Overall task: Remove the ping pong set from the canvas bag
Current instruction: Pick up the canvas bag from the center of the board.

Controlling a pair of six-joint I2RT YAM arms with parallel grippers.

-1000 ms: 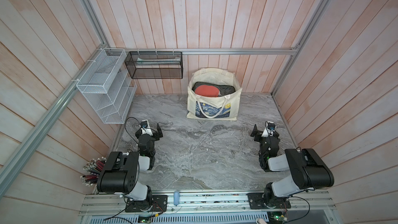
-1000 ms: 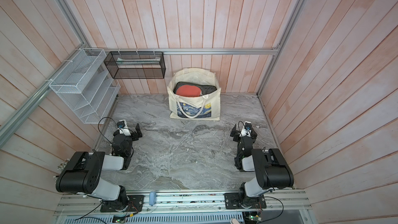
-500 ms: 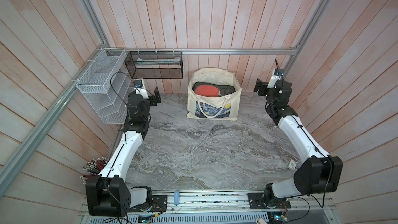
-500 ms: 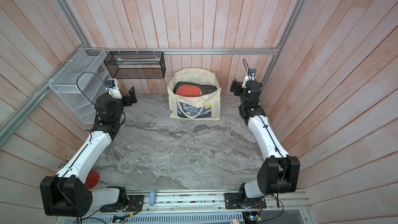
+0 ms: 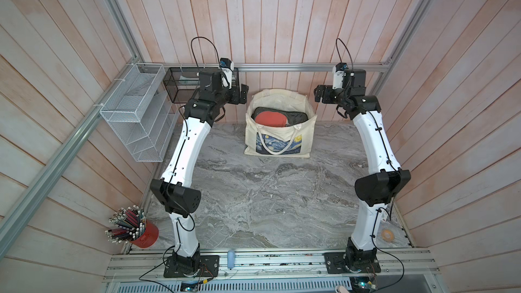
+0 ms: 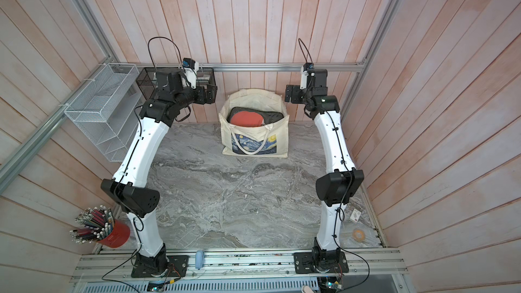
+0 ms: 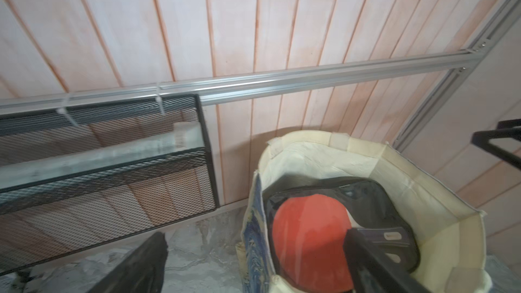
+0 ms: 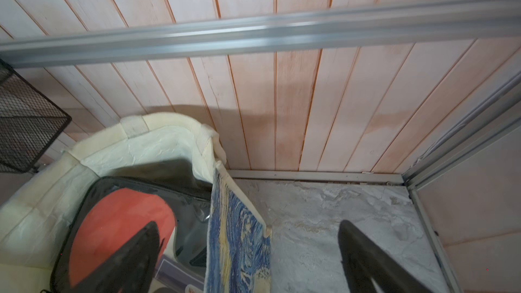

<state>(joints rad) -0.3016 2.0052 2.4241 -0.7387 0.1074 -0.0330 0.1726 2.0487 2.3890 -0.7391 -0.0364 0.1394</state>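
My left gripper lowers toward the bag [image 5: 293, 136] next and closes over the bag's top edge nearest the mesh basket, since that edge lies below its open fingers.
The cream canvas bag [image 5: 293, 136] [image 6: 277, 139] stands upright at the back of the marble table, its blue-and-yellow print facing front and a rope handle hanging over it. Inside lies the ping pong set [image 5: 270, 117] [image 6: 247, 117], a black clear-fronted case showing a red paddle [image 7: 307, 235] [image 8: 121, 221]. My left gripper [image 5: 240, 95] [image 7: 253, 236] hovers open just left of the bag's rim [image 7: 310, 147]. Just right of the rim [image 8: 169, 142], my right gripper [image 5: 321, 95] [image 8: 248, 226] also hovers open. Neither touches the bag or holds anything.
A black mesh basket [image 5: 180, 85] hangs on the back wall behind my left wrist, beside a white wire rack [image 5: 132, 116]. A red cup of pencils [image 5: 141, 232] stands front left. A tape roll [image 5: 387, 234] lies front right. An aluminium rail [image 5: 282, 67] crosses the back wall.
Both arms have unfolded from their low poses near the front and stretched up and back, ending on either side of the bag's mouth. Both grippers stayed open.
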